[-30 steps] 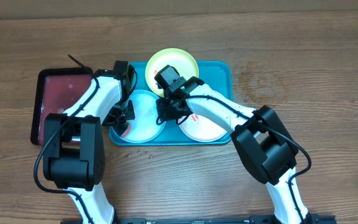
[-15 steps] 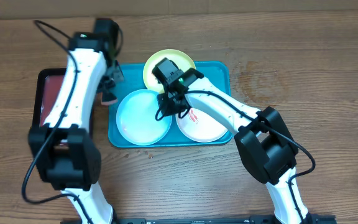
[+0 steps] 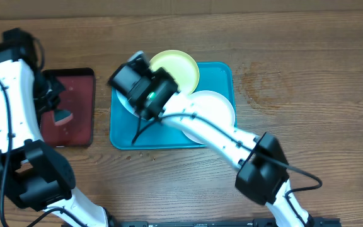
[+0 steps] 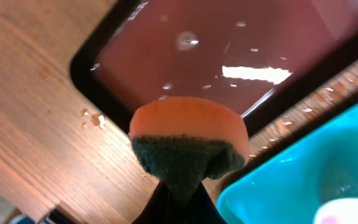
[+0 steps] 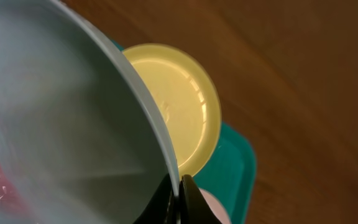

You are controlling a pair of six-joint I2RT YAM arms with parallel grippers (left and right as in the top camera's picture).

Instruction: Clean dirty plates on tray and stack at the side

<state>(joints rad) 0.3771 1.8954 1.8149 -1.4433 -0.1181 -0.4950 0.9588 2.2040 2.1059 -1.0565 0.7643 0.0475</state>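
I should carry the light blue plate (image 3: 123, 101) across with my right gripper, lower it and let go, as open wood beside the turquoise tray lies to that gripper's right in the overhead view.
My right gripper (image 5: 180, 194) is shut on the rim of the light blue plate (image 5: 61, 124) and holds it tilted, lifted over the left part of the turquoise tray (image 3: 123, 137). In the overhead view the right gripper (image 3: 142, 96) covers most of that plate (image 3: 123, 101). The yellow-green plate (image 3: 176, 69) lies at the tray's far edge and the white plate (image 3: 212, 115) lies on its right part. My left gripper (image 4: 179, 200) is shut on an orange sponge with a green pad (image 4: 188, 134), above the dark red tray (image 3: 74, 107).
The dark red, black-rimmed tray (image 4: 247, 43) lies left of the turquoise tray (image 4: 278, 180), wet with droplets. Small water drops (image 3: 145, 153) lie on the wood in front of the turquoise tray. Bare wooden table spreads to the right (image 3: 295, 82).
My left arm has swung left with the sponge, from the turquoise tray to over the dark red tray. My right gripper has taken hold of the light blue plate and raised it, tilted.
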